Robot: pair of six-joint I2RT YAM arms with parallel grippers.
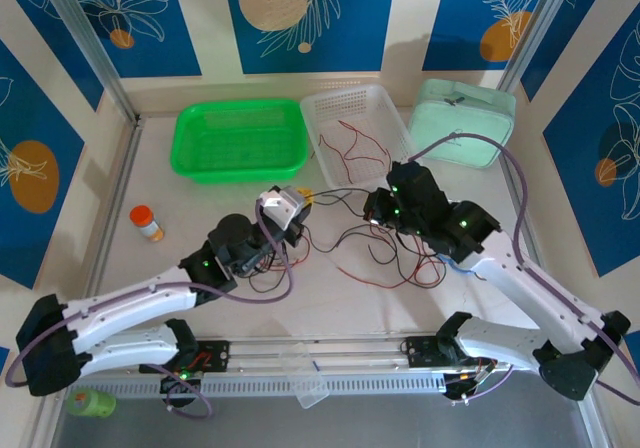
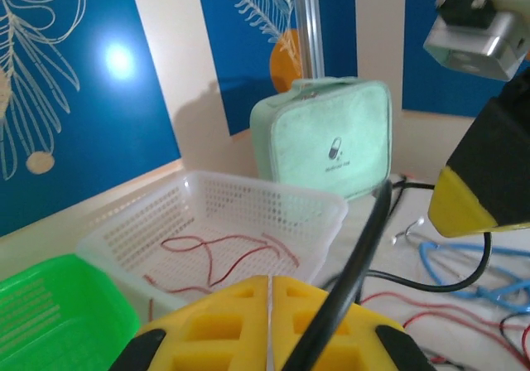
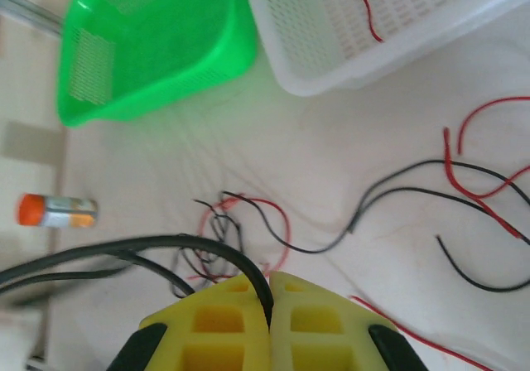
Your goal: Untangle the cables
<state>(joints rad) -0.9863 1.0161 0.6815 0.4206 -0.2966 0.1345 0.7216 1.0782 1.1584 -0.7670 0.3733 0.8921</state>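
Observation:
Next, my right gripper turns and moves toward the left gripper's closed yellow fingers. Then it releases the black cable, which already spans across to them.
Thin red and black cables [image 1: 395, 263] lie tangled on the white table between my two arms. My right gripper [image 1: 372, 208] [image 3: 270, 276] is shut on a black cable [image 3: 166, 243], which enters the seam between its yellow fingers. That cable [image 1: 340, 190] spans across to my left gripper [image 1: 297, 208] [image 2: 271, 280], whose yellow fingers are closed together. There the black cable [image 2: 364, 238] slants over the right finger. A small knot of red and black cables [image 3: 224, 222] sits just beyond the right fingertips. Loose red cables [image 2: 224, 251] lie in the white basket.
A white mesh basket [image 1: 330, 103] stands at the back centre, a green basket [image 1: 195, 133] to its left and a mint zip pouch [image 1: 462, 118] to its right. An orange-capped bottle [image 1: 147, 223] lies at the left. A blue cable loop [image 2: 464, 272] lies near the right arm.

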